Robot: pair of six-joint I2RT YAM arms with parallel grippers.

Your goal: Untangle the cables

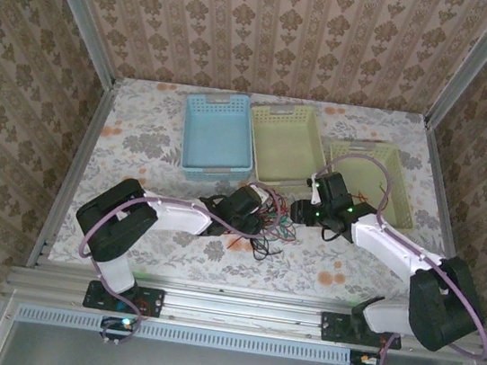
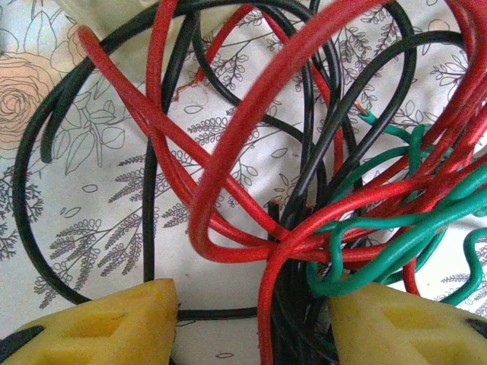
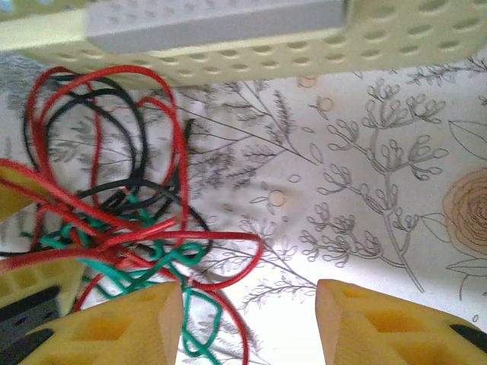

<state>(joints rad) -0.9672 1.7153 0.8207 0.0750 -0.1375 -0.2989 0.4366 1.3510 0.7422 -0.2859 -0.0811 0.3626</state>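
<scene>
My right gripper lowers toward the knot and closes on the red cable's outer bend [image 3: 257,245] next, since that bend juts from the knot over bare cloth.
The cables [image 1: 266,227], thin red, black and green wires, lie in one knot on the flowered cloth between my two grippers. My left gripper [image 1: 251,207] reaches into the knot from the left. In the left wrist view its yellow fingers [image 2: 114,327] stand apart, and a red strand [image 2: 268,319] and a black bundle run through the gap of the left gripper [image 2: 255,328], close to the right finger. My right gripper [image 1: 299,211] sits at the knot's right edge. In the right wrist view this gripper [image 3: 249,327] is open, with red and green loops [image 3: 152,258] beside its left finger that reach into the gap between the fingers.
A blue basket [image 1: 218,134] and two pale yellow-green baskets [image 1: 285,141] [image 1: 373,178] stand behind the knot. The near wall of one basket [image 3: 228,38] rises just beyond the cables. Patterned walls and metal rails enclose the table.
</scene>
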